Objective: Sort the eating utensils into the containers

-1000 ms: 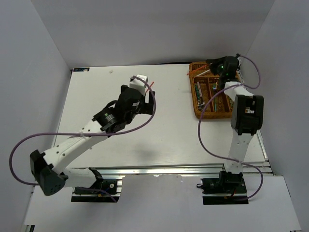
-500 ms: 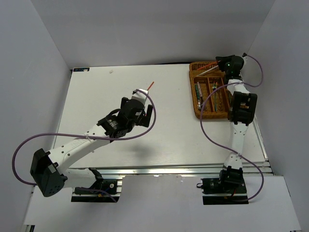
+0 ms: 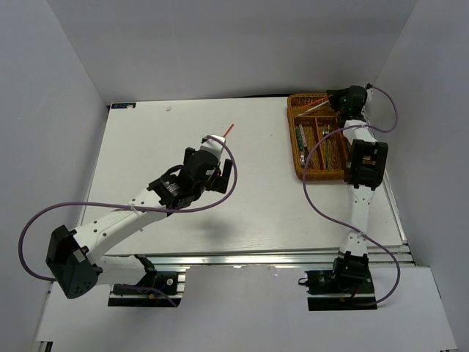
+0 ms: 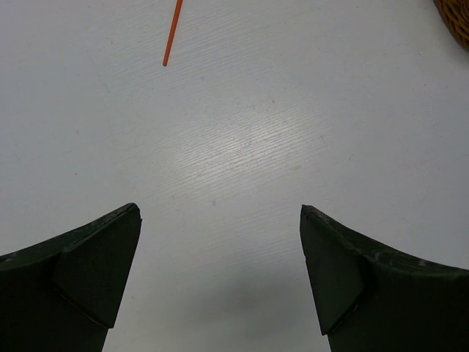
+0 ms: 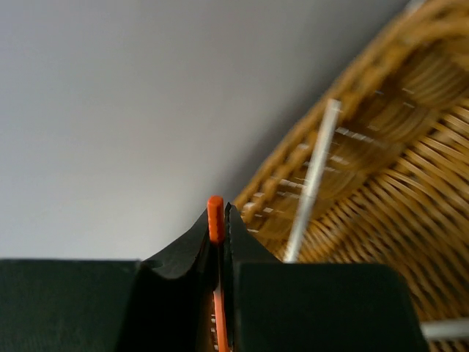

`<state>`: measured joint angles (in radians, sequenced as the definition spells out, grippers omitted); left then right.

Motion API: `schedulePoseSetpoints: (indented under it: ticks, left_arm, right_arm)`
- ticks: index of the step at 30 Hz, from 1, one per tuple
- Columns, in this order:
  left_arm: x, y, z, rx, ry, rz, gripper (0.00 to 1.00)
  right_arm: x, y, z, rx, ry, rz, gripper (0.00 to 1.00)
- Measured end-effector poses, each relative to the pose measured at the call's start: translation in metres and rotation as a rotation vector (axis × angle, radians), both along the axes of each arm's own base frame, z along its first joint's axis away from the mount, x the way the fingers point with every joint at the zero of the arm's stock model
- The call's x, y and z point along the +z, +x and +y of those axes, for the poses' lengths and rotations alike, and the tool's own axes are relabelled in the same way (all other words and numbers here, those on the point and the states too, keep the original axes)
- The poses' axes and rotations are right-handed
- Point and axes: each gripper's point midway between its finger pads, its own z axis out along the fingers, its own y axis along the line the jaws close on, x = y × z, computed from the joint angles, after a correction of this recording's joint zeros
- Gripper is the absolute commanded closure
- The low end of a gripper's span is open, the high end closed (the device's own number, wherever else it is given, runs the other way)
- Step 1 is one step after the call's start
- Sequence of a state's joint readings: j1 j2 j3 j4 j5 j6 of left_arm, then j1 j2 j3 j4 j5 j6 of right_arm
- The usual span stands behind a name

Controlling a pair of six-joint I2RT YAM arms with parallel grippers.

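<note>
The tray's crosswise slot, along the tray's far rim, already holds the silver chopstick (image 5: pixel 314 180). I will next move the red chopstick in my right gripper into that slot and open.
The brown wicker tray (image 3: pixel 296 139) sits at the table's far right with several utensils in its slots. My right gripper (image 3: pixel 343 97) hovers over its far end, shut on a red chopstick (image 5: pixel 215 220) whose tip sticks up between the fingers. A silver chopstick (image 5: pixel 314 180) lies in the tray's crosswise slot (image 5: pixel 396 147) just beyond. A second red chopstick (image 3: pixel 229 130) lies on the table mid-far; it also shows in the left wrist view (image 4: pixel 172 34). My left gripper (image 4: pixel 220 220) is open and empty above the bare table, just short of that chopstick.
White table (image 3: pixel 256 205) with grey walls on three sides. The tray's corner (image 4: pixel 456 18) shows at the left wrist view's upper right. Purple cables loop beside both arms.
My left gripper moved lower over the bare table, still open. My right gripper shifted slightly right over the tray's far end.
</note>
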<state>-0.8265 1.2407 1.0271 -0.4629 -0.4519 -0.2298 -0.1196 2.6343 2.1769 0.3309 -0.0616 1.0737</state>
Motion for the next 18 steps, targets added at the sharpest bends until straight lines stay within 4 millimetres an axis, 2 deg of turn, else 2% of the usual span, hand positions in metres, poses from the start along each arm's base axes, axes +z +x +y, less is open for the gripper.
schedulePoseSetpoints:
  ticks: [3,6,8,11,15,18]
  left_arm:
    - [0.000,0.000,0.000,-0.001,0.000,0.000,0.02]
    - [0.000,0.000,0.000,-0.002,-0.001,0.001,0.02]
    - [0.000,0.000,-0.001,-0.003,-0.001,0.002,0.02]
    - [0.000,-0.001,-0.001,-0.005,-0.002,0.003,0.02]
    - [-0.001,-0.001,-0.002,-0.010,-0.004,0.006,0.02]
    - [-0.002,-0.001,-0.003,-0.013,-0.003,0.010,0.02]
  right_arm:
    - [-0.013,-0.003,-0.003,-0.020,0.011,0.057,1.00]
    - [-0.026,-0.007,-0.008,-0.036,0.023,0.113,0.89]
    - [-0.030,-0.007,-0.012,-0.047,0.034,0.135,0.86]
    - [-0.030,-0.006,-0.017,-0.061,0.052,0.141,0.78]
    - [-0.032,-0.007,-0.021,-0.068,0.062,0.150,0.46]
    - [-0.028,-0.005,-0.021,-0.069,0.063,0.139,0.39]
